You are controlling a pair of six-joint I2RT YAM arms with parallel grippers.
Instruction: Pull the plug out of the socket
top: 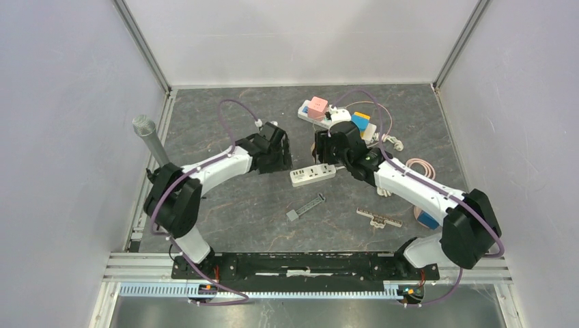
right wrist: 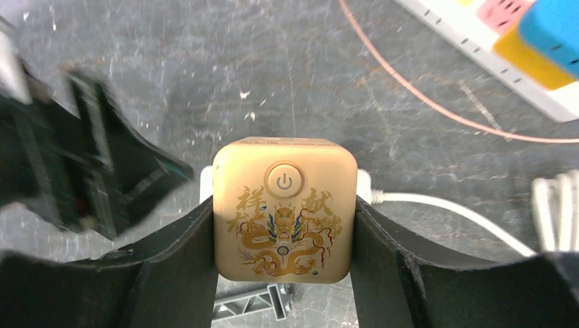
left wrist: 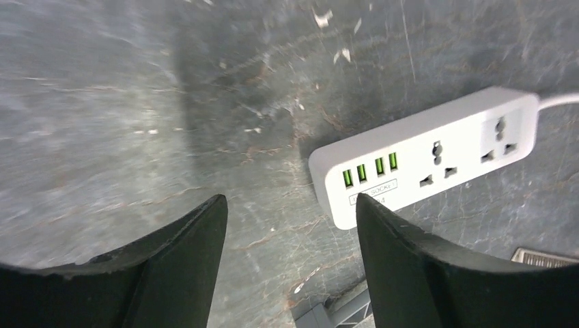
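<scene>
My right gripper comes back, to the left in the top view, and down next to release the plug, since the tabletop (top: 266, 208) beside the grey bracket is bare.
A gold cube plug (right wrist: 283, 208) with a dragon print and a power button sits between the fingers of my right gripper (right wrist: 283, 205), which is shut on its two sides. The white socket strip (top: 313, 174) lies on the table; its ends show just behind the plug in the right wrist view (right wrist: 363, 183). In the left wrist view the strip (left wrist: 423, 154) has green USB ports and two empty sockets. My left gripper (left wrist: 290, 205) is open and empty, just left of the strip's end. In the top view the right gripper (top: 329, 147) hides the plug.
A second power strip (top: 334, 116) with pink, blue and yellow cubes lies at the back. A grey metal bracket (top: 305, 206) and a toothed bar (top: 379, 217) lie in front. A silver mesh-topped cylinder (top: 151, 140) stands at left. A pink cable coil (top: 420, 167) lies at right.
</scene>
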